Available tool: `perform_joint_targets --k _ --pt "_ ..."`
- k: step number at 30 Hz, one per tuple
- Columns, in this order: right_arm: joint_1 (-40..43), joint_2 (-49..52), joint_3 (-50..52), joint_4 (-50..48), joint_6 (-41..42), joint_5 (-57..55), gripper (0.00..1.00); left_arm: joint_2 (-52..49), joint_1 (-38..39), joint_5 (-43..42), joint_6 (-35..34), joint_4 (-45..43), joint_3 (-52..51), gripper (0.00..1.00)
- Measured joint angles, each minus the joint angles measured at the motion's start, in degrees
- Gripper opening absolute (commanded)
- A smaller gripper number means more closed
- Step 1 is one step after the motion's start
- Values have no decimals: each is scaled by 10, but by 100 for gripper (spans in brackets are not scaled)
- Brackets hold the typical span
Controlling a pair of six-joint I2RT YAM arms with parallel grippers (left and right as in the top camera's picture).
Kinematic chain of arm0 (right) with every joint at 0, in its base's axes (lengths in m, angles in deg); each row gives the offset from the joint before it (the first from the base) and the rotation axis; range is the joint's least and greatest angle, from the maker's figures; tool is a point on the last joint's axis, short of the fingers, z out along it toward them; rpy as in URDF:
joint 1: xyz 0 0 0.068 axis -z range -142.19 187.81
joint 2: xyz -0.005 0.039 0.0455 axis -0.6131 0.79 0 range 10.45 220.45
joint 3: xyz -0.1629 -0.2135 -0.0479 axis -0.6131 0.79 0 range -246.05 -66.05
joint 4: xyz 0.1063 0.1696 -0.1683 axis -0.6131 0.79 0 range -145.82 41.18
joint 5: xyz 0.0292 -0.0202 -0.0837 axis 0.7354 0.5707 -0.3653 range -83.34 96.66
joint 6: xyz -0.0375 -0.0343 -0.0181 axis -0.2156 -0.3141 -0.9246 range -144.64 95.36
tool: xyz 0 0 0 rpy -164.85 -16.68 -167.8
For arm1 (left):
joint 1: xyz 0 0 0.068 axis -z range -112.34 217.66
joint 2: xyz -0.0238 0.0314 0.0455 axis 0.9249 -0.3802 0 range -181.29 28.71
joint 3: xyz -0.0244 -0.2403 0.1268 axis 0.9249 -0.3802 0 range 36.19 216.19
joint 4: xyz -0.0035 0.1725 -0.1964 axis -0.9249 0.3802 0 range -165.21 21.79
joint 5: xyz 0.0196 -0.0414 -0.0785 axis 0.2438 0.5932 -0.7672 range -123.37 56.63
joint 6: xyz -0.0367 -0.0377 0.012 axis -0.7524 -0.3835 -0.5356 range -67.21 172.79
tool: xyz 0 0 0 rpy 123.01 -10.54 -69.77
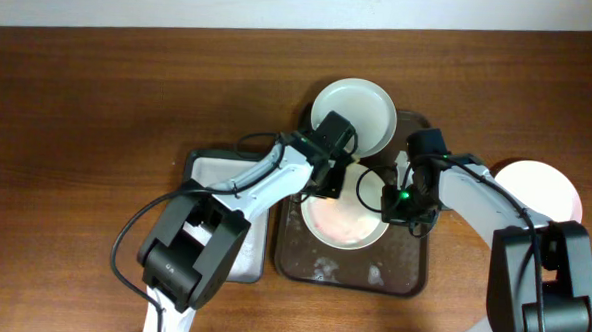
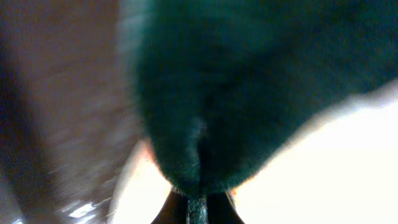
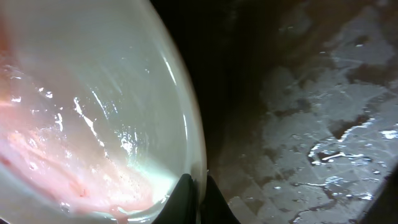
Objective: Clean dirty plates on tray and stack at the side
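Observation:
The left gripper lifts off the plate next and goes over the white lining to release the sponge, as that tray lies to the left in the overhead view.
The dark brown tray (image 1: 404,271) lies in the middle of the table, wet with foam. A pinkish plate (image 1: 341,226) with red smears rests in it. My right gripper (image 1: 400,205) is shut on this plate's right rim (image 3: 198,186); the smeared inside shows in the right wrist view (image 3: 93,124). My left gripper (image 1: 327,183) is over the plate's left part, shut on a dark green sponge (image 2: 249,93) that is pressed against the pale plate (image 2: 323,174). A white plate (image 1: 353,116) sits at the tray's far edge. A white-pink plate (image 1: 540,192) lies on the table at the right.
A smaller black tray with white lining (image 1: 211,172) lies left of the brown tray, under my left arm. The tray floor shows water and foam patches (image 3: 323,124). Brown wooden table (image 1: 98,107) all around.

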Motion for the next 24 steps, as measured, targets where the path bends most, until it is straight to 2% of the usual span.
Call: perform_joint_targets --k 8,12,15,18,20,21,24 --pt "-2 0 3 20 -15 0 4 -1 -8 144 10 149 105 0" --pt "-2 -1 3 24 -19 -4 4 16 -24 49 10 199 140 0" --pt "-2 -45 12 40 -20 -19 4 87 -77 1 16 277 141 0" --pt "-2 -135 14 45 -25 -35 4 183 -142 24 44 376 144 0" --pt "-2 -207 13 49 -25 -60 4 215 -171 33 66 370 108 0" --pt "-2 -212 13 49 -25 -69 4 216 -181 31 71 363 85 0" --pt "-61 -296 13 81 -16 -181 4 214 -223 1 90 280 -63 0"
